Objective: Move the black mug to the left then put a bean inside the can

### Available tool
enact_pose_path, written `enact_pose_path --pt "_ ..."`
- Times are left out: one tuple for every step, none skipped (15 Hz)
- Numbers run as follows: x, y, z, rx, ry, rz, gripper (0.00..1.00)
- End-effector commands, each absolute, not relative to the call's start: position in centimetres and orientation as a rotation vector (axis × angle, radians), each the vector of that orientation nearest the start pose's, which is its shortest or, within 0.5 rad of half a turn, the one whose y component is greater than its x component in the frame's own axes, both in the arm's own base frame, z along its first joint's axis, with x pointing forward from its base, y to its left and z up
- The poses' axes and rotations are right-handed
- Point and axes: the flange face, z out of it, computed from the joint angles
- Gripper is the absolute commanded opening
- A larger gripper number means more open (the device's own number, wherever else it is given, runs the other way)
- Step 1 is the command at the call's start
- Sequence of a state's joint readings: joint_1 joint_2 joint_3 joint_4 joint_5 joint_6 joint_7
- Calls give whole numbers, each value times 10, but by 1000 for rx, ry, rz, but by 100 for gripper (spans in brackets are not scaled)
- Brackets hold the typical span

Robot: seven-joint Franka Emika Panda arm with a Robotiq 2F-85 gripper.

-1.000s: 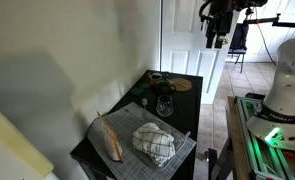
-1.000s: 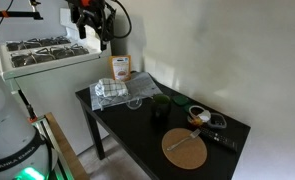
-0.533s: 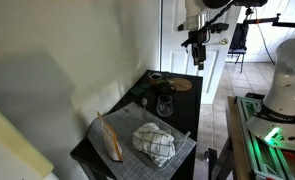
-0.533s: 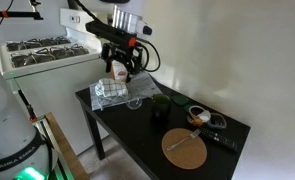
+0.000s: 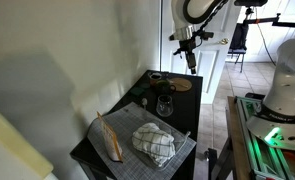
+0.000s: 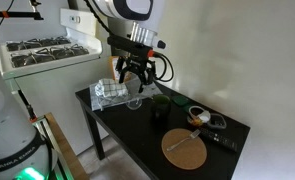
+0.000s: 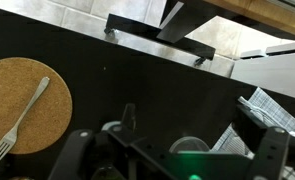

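The gripper shifts outward toward the trivet's side and lowers to the mug next, since the black mug (image 6: pixel 159 103) stands beside the clear glass (image 6: pixel 135 102).
The black mug (image 6: pixel 159 103) stands on the black table (image 6: pixel 127 125), right of the clear glass (image 6: pixel 135 102). My gripper (image 6: pixel 134 86) hangs open and empty above the glass and the mug, touching neither. In an exterior view it is high over the table's far end (image 5: pixel 190 63). In the wrist view the open fingers (image 7: pixel 190 125) frame the glass rim (image 7: pixel 192 146); the mug is hidden there. A small round can (image 6: pixel 198 114) stands further right, beside other small dark items. I cannot make out any beans.
A cork trivet (image 6: pixel 185 150) with a fork (image 7: pixel 22 112) lies near the table's front corner. A checkered cloth (image 6: pixel 111 90) on a grey mat (image 5: pixel 177 150) and a snack bag (image 6: pixel 120 67) lie past the glass. A stove (image 6: pixel 42 50) stands beside the table.
The arm has come down from high up and moved over the table, now hanging open above the glass and mug. Nothing on the table has moved.
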State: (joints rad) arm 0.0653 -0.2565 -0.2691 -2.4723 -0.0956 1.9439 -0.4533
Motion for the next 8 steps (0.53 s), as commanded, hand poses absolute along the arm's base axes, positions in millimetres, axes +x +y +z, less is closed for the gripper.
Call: enact_pose_path --pt "403 -89 367 -3004 -476 406 100" --pt "401 -92 362 -2982 -501 333 100" --pt "404 -98 357 -2993 -485 284 100" --pt "407 -107 348 -2975 -487 246 100" --pt "410 -113 342 -2977 -484 208 100" --pt "415 -124 331 -2991 -472 172 100" --pt "416 -131 322 -2988 -462 152 100" --pt "419 -138 313 -2998 -463 126 100"
